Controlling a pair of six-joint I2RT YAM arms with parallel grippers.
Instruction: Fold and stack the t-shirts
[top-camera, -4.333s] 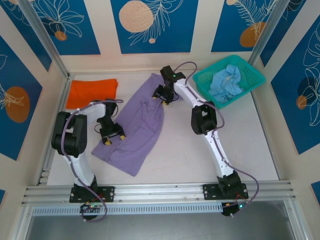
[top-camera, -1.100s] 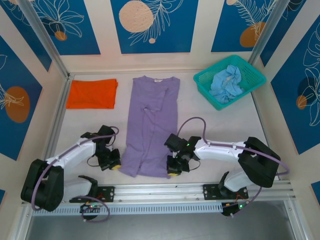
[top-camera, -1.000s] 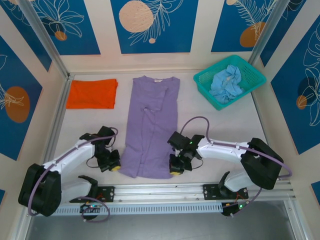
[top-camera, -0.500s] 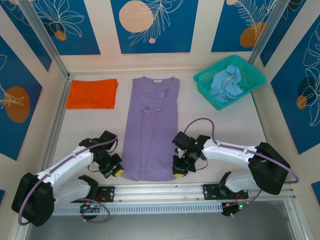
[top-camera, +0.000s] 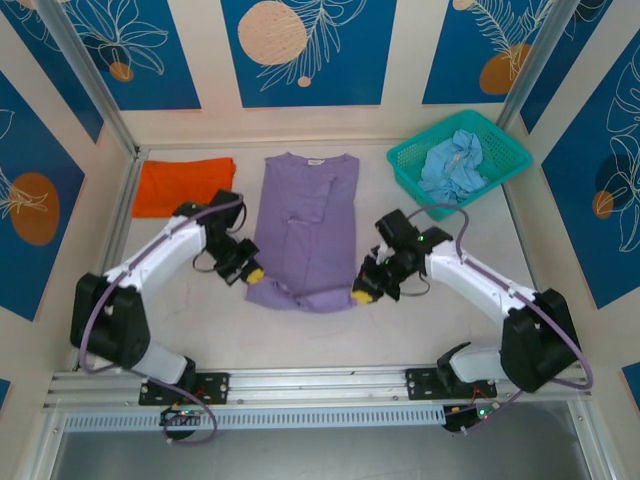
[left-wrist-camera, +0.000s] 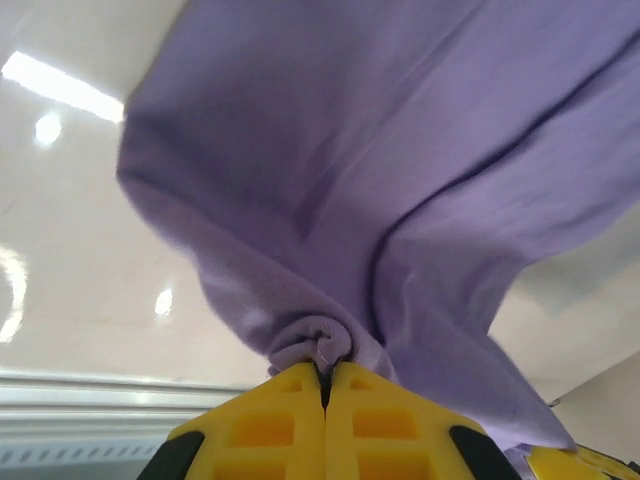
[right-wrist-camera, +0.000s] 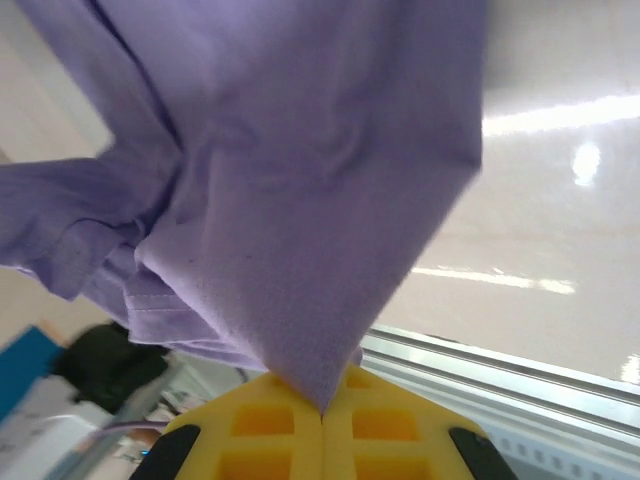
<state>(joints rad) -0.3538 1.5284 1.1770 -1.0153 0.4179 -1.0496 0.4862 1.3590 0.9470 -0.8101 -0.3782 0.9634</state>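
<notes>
The shirt's side edge (top-camera: 264, 225) (left-wrist-camera: 205, 65) is farther out, so my left gripper will next bring the hem corner, already curled toward the collar, outward and down there and let it go.
The lavender-purple t-shirt (top-camera: 305, 225) lies lengthwise on the table, collar at the back, its bottom hem lifted and curled over toward the collar. My left gripper (top-camera: 252, 273) is shut on the hem's left corner; the cloth (left-wrist-camera: 330, 200) bunches right at its yellow fingertips (left-wrist-camera: 290, 405). My right gripper (top-camera: 362, 293) is shut on the hem's right corner, and the purple cloth (right-wrist-camera: 300, 200) hangs from its closed tips. A folded orange t-shirt (top-camera: 183, 186) lies at the back left. A pale blue t-shirt (top-camera: 452, 165) sits crumpled in the basket.
The teal mesh basket (top-camera: 410, 160) stands at the back right. A metal rail (top-camera: 320, 380) runs along the table's near edge. Bare table (top-camera: 300, 340) lies between the lifted hem and the rail.
Both grippers have carried the hem corners away from the near edge toward the collar, so the shirt's lower part now folds over. Both went from open to shut on the cloth.
</notes>
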